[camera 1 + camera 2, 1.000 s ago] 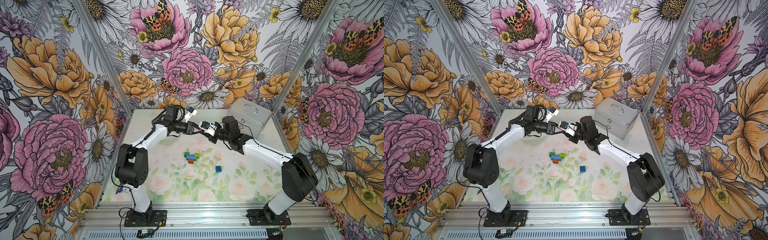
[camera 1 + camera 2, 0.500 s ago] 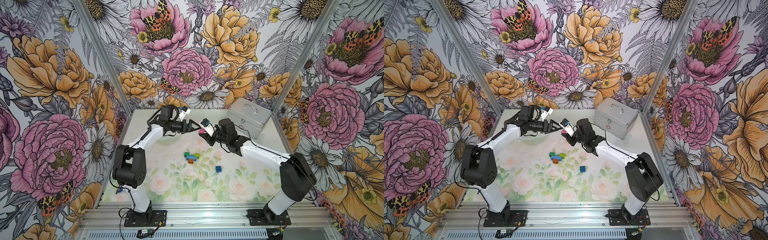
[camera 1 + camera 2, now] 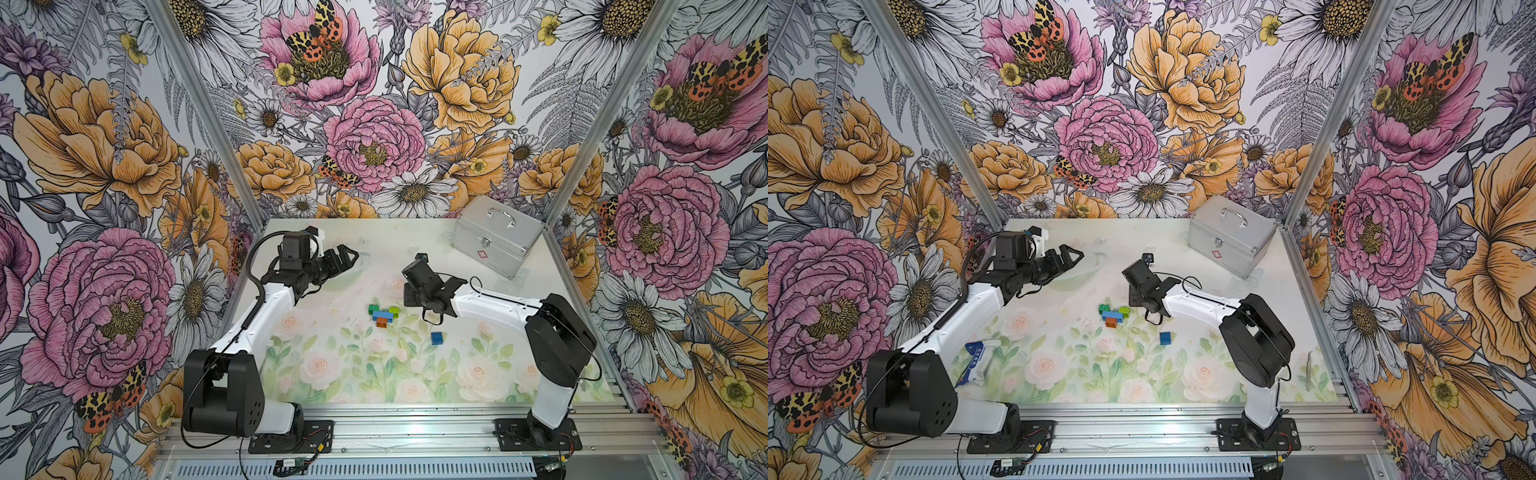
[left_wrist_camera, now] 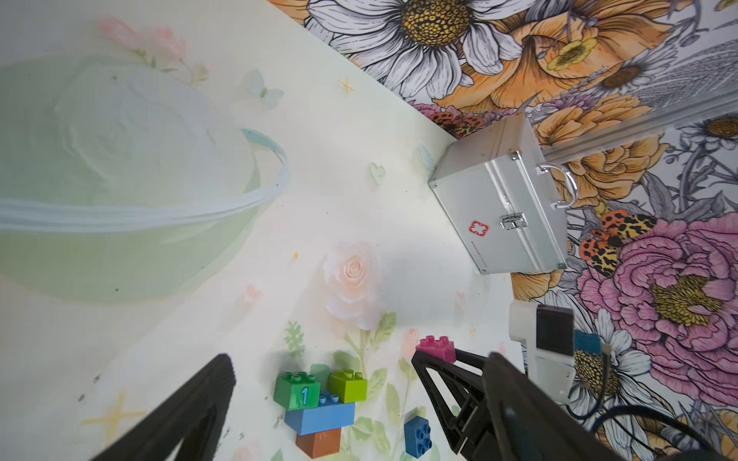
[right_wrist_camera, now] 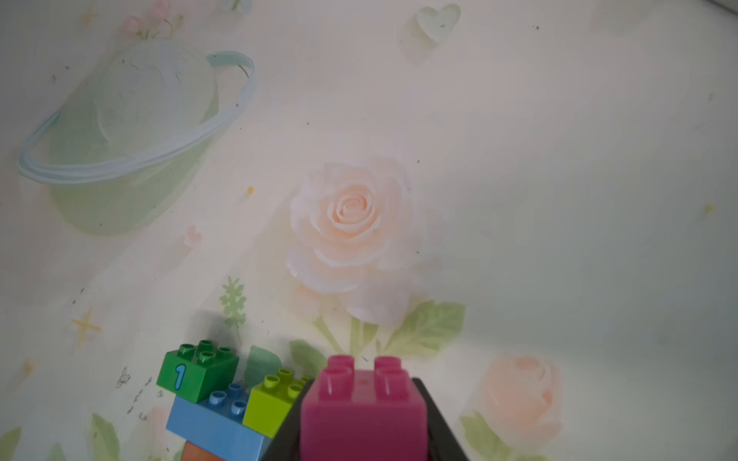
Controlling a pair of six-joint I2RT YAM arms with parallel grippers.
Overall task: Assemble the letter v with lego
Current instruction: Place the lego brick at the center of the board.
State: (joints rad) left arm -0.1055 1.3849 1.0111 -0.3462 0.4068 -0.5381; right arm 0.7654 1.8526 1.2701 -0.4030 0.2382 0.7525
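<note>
The pink brick point(image 5: 361, 411) goes down in my right gripper next, onto the bare table near the lime brick for release, since it still hangs well above the tabletop.
The partly built letter v point(image 3: 383, 314) lies mid-table in both top views: an orange brick point(image 4: 319, 441), a light blue bar point(image 4: 319, 415), a dark green brick point(image 4: 297, 389) and a lime brick point(image 4: 348, 385). A loose dark blue brick point(image 3: 436, 337) sits right of it. My right gripper point(image 5: 361, 399) is shut on the pink brick point(image 5: 361, 411), well above the table near the lime brick. In the top views its wrist point(image 3: 424, 286) hides the pink brick. My left gripper point(image 3: 347, 259) hangs open and empty at the back left, away from the lego.
A silver metal case point(image 3: 496, 235) stands at the back right corner. A blue and white packet point(image 3: 978, 361) lies by the left arm, and a thin metal tool point(image 3: 1308, 370) lies at the front right. Flowered walls close three sides.
The two grippers met over the table a second ago. My left gripper has since opened and drawn back left, while my right gripper carried the pink brick part of the way down toward the table near the lime brick.
</note>
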